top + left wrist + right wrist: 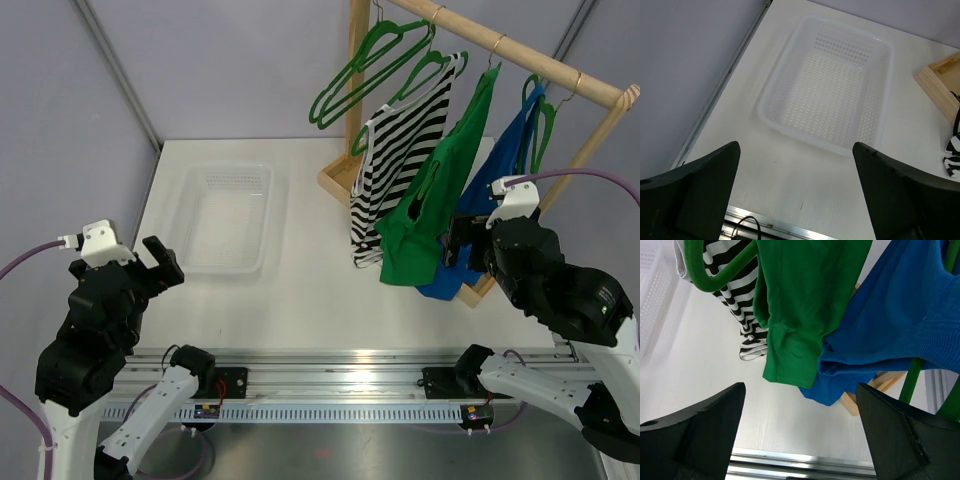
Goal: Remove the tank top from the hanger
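Observation:
The near arm of the blue tank top's green hanger shows bare beside the cloth, so my right gripper needs to move up and outward next, tilt to face the wooden bar (505,45), and go onto that hanger.
Three tank tops hang on green hangers from a wooden rail (505,45): a black-and-white striped one (395,165), a green one (435,190) and a blue one (500,175). In the right wrist view the striped (735,300), green (800,300) and blue (890,325) tops hang just ahead. My right gripper (465,245) is open and empty, right beside the blue top's lower edge; it also shows in its wrist view (800,440). My left gripper (160,262) is open and empty at the near left; it shows in its wrist view (796,195).
A white perforated basket (230,215) sits on the table at the left, also in the left wrist view (830,85). An empty green hanger (365,65) hangs at the rail's left end. The rack's wooden base (340,180) and upright post (358,60) stand at the right back.

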Controlling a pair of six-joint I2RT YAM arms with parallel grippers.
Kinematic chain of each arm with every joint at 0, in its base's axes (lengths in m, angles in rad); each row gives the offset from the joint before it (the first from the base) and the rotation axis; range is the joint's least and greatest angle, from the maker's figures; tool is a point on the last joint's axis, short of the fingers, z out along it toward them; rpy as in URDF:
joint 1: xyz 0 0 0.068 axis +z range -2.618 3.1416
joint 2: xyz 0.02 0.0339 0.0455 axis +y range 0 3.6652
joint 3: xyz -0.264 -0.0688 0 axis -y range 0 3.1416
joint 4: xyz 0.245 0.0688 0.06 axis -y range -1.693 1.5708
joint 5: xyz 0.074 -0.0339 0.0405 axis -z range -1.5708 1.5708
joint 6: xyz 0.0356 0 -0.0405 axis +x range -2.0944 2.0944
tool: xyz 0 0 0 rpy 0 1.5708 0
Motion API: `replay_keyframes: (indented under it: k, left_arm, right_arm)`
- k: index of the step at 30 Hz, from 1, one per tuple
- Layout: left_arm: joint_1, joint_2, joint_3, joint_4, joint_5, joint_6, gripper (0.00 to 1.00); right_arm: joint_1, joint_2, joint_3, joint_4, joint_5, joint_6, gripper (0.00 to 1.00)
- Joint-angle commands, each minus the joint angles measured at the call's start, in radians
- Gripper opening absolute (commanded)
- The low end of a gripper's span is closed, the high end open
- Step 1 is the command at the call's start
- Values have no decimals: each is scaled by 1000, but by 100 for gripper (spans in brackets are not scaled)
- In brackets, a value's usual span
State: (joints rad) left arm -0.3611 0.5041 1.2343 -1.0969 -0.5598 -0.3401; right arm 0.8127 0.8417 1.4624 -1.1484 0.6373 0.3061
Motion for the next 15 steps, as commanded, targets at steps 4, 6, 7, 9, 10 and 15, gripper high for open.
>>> replay_keyframes:
  k: [4,6,7,9,10,15]
  left_arm:
    - [-4,-1,-4,49,18,9,99]
    - [-4,-1,-4,51,23,9,99]
    - [-4,1,-4,51,24,7,99]
    - [-4,2,-4,51,31,4,99]
    - [-4,2,-4,51,32,1,99]
    - [-4,2,-15,52,44,-4,99]
  right_arm:
    - [9,-29,3,113,-57,10,100]
    - [8,-62,-10,203,-171,-1,99]
    - [8,-70,-5,232,-201,13,99]
    - [9,-55,47,269,-263,19,99]
    - [8,-37,73,266,-271,27,100]
    - [8,120,257,248,-145,34,99]
